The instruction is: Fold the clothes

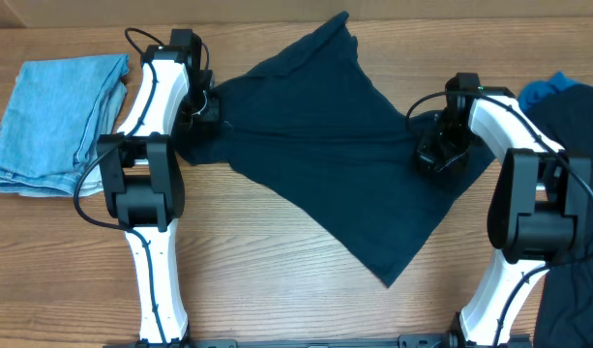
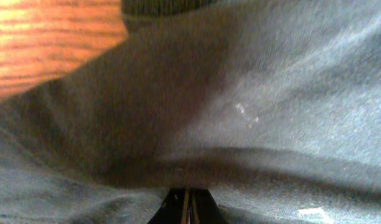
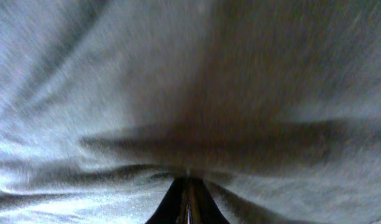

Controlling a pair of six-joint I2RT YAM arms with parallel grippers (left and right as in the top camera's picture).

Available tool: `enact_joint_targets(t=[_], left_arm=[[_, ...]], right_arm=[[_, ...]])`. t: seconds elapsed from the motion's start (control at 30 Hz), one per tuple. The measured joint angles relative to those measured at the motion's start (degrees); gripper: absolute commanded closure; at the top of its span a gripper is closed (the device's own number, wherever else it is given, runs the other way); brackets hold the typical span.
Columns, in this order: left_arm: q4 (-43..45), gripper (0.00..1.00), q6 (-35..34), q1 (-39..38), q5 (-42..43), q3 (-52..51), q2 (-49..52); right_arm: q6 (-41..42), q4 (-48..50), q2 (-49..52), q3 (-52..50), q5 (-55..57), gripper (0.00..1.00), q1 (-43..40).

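Observation:
My right gripper should first drag the pinched edge away from my base, toward the blue piece, then open.
A dark navy shirt (image 1: 325, 145) lies spread on the wooden table, skewed like a diamond, one corner at the back and one at the front. My left gripper (image 1: 201, 108) is at the shirt's left edge and is shut on its fabric (image 2: 240, 112); the closed fingers (image 2: 187, 208) pinch the cloth. My right gripper (image 1: 437, 152) is at the shirt's right edge, its closed fingers (image 3: 187, 202) shut on the cloth (image 3: 196, 93). Both wrist views are filled by grey-blue fabric.
A folded light blue garment (image 1: 54, 121) lies at the far left. More dark clothing with a blue piece (image 1: 567, 106) lies at the right edge and runs down the right side (image 1: 577, 300). Bare wooden table (image 1: 277, 271) shows in front of the shirt.

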Motion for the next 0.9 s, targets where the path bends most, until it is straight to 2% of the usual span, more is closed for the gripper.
enact_joint_targets(t=[0.23,0.43,0.53,0.7,0.77,0.83,0.87,0.9], left_arm=[[-7.32,0.95,0.0,0.0,-0.09,-0.09,0.0],[-11.85,0.96,-0.02,0.0,6.27,-0.44,0.0],[-13.81,0.96,-0.24,-0.31,7.69,-0.44,0.0],[-13.27,0.96,-0.24,-2.93,11.41,-0.5,0.0],[-13.64,0.94,-0.24,-3.41,11.8,2.03,0.0],[-13.31,0.88,-0.02,-3.39,11.96,10.12,-0.52],[-12.94,0.88,0.11,-3.45,11.74,12.7,-1.62],[-12.9,0.9,0.39,-3.63,11.15,14.6,-2.54]], right_arm=[[-0.04,12.07,-0.11,-0.72,0.63,0.96,-2.71],[-3.08,24.63,3.48,1.18,-2.93,0.96,-8.22],[-5.84,25.81,4.87,3.39,-2.82,0.96,-8.59],[-7.28,18.51,8.44,11.87,-1.97,0.89,-8.61],[-7.37,12.15,9.18,15.54,-1.81,0.74,-8.63],[-7.45,3.91,9.31,22.64,-1.55,0.68,-8.7],[-7.45,-0.37,9.25,25.62,-1.49,0.7,-8.7],[-7.45,-5.05,9.05,27.78,-1.53,0.96,-8.68]])
